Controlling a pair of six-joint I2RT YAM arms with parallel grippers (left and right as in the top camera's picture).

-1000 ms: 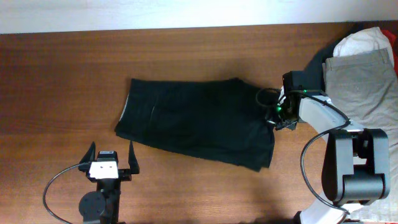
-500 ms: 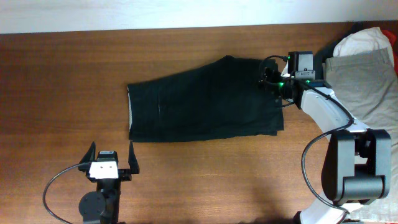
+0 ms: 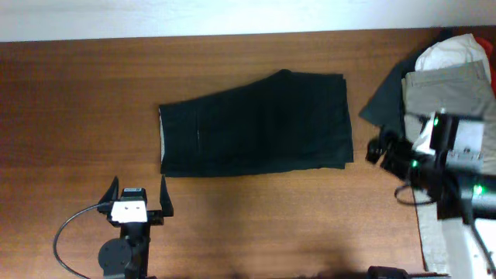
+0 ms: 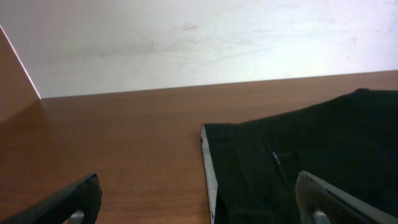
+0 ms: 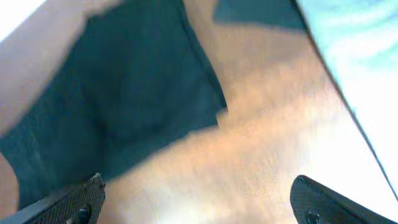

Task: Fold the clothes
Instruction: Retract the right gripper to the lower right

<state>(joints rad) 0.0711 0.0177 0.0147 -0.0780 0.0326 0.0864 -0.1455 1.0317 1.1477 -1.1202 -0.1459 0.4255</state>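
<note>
My left gripper moves outward over the shorts' pale waistband end (image 3: 163, 139) (image 4: 209, 168) and down onto that end next, because its open fingers are still short of it.
The black shorts (image 3: 260, 124) lie flat across the middle of the table, with the pale waistband (image 3: 161, 143) at their left end. My left gripper (image 3: 139, 194) stands open near the table's front edge, just short of the shorts' left end; the left wrist view shows the shorts (image 4: 311, 155) and waistband (image 4: 208, 174) ahead of the open left gripper (image 4: 202, 211). My right gripper (image 3: 380, 151) hangs open and empty to the right of the shorts, blurred by motion. In the right wrist view, the shorts (image 5: 112, 93) lie beyond the wide-apart right gripper (image 5: 199, 208).
A pile of clothes sits at the back right: a white garment (image 3: 453, 50), beige shorts (image 3: 446, 89), a dark grey piece (image 3: 384, 105) and a sliver of red (image 3: 490, 70). A pale wall (image 4: 186, 37) runs behind the table.
The right gripper swung the shorts' right end toward the far side, let go, opened wide and drew back to the right. The shorts now lie straight. The left arm has not moved.
</note>
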